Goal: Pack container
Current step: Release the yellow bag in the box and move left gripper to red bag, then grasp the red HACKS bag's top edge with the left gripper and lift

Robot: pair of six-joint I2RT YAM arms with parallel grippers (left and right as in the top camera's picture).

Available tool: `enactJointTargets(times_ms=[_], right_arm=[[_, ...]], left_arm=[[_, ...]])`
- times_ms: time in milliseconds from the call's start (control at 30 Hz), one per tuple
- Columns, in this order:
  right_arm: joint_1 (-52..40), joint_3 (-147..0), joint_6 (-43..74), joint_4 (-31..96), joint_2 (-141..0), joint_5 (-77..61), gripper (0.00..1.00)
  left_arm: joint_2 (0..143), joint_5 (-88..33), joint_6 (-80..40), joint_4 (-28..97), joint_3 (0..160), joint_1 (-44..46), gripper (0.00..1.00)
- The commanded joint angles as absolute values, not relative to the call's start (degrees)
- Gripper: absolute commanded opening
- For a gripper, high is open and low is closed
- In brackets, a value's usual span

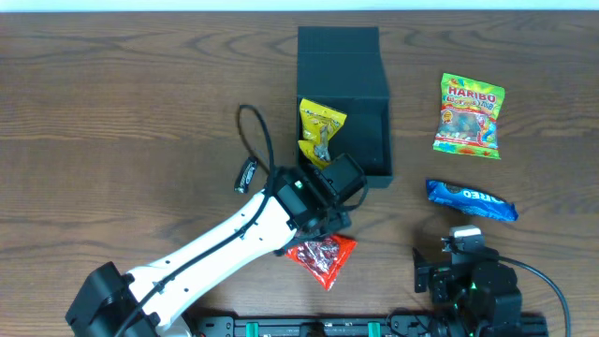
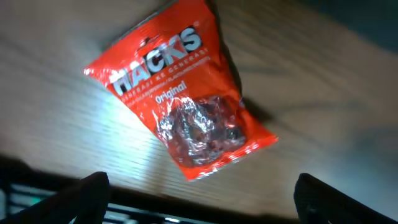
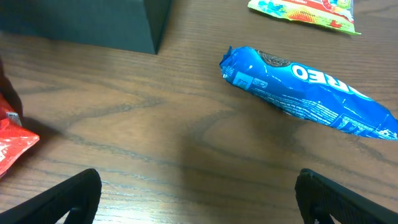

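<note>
Next, my left gripper lowers and turns to straddle the red Hacks packet's middle (image 1: pixel 321 256) (image 2: pixel 184 94), as the packet lies slanted to the open fingers.
The container (image 1: pixel 343 65) is a dark box at the table's middle back, open, with its flap lid lying behind it. A yellow packet (image 1: pixel 320 129) stands inside at its left. It also shows in the right wrist view (image 3: pixel 87 22). A red Hacks packet (image 1: pixel 325 257) lies flat on the table in front of the box. My left gripper (image 1: pixel 328 225) hovers just above it, open and empty; in the left wrist view (image 2: pixel 202 202) the packet (image 2: pixel 180 99) lies ahead of the fingers. My right gripper (image 1: pixel 461 239) is open and empty, low at the front right (image 3: pixel 202 202).
A blue Oreo packet (image 1: pixel 471 199) lies right of the box, just ahead of my right gripper (image 3: pixel 311 93). A Haribo bag (image 1: pixel 470 115) lies further back right (image 3: pixel 305 9). The left arm's cable (image 1: pixel 257 140) loops left of the box. The red packet's corner (image 3: pixel 12 146) shows at left.
</note>
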State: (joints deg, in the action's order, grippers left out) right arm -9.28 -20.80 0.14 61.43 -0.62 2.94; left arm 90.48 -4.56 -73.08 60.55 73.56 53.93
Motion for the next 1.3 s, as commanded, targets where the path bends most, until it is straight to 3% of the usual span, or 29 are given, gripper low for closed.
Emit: enactJointTargets(times_ms=[0,133,433,700,967,1000,1200,1267], right_arm=[[-9.06,-20.47,-0.47,61.69,-0.32,2.52,0.99],[-9.06,-20.47,-0.47,61.69,-0.32,2.52,0.99],[-9.06,-20.47,-0.47,61.69,-0.32,2.52,0.99],[-9.06,-20.47,-0.47,61.69,-0.32,2.52,0.99],[-9.06,-20.47,-0.47,61.69,-0.34,2.52,0.99],[-9.06,-20.47,-0.47,61.69,-0.32,2.52,0.99],[-9.06,-20.47,-0.47,61.69,-0.32,2.52,0.99],[-9.06,-20.47,-0.47,61.69,-0.32,2.52,0.99]], left_arm=[[90.3,-4.56,-89.27,60.88,73.12,54.04,0.95],[90.32,-4.54,-95.33,58.94,70.78,54.02,0.95],[90.35,-6.83,-98.74,40.56,58.78,54.02,0.95],[92.9,-5.74,-99.39,37.89,55.92,53.12,0.97],[99.81,-13.76,-98.17,34.81,55.92,50.17,1.0],[99.85,-13.72,-98.17,34.81,55.92,50.22,0.96],[99.85,-14.17,-98.13,34.65,55.92,50.28,0.95],[99.85,-14.68,-98.15,34.63,55.92,50.28,0.9]])
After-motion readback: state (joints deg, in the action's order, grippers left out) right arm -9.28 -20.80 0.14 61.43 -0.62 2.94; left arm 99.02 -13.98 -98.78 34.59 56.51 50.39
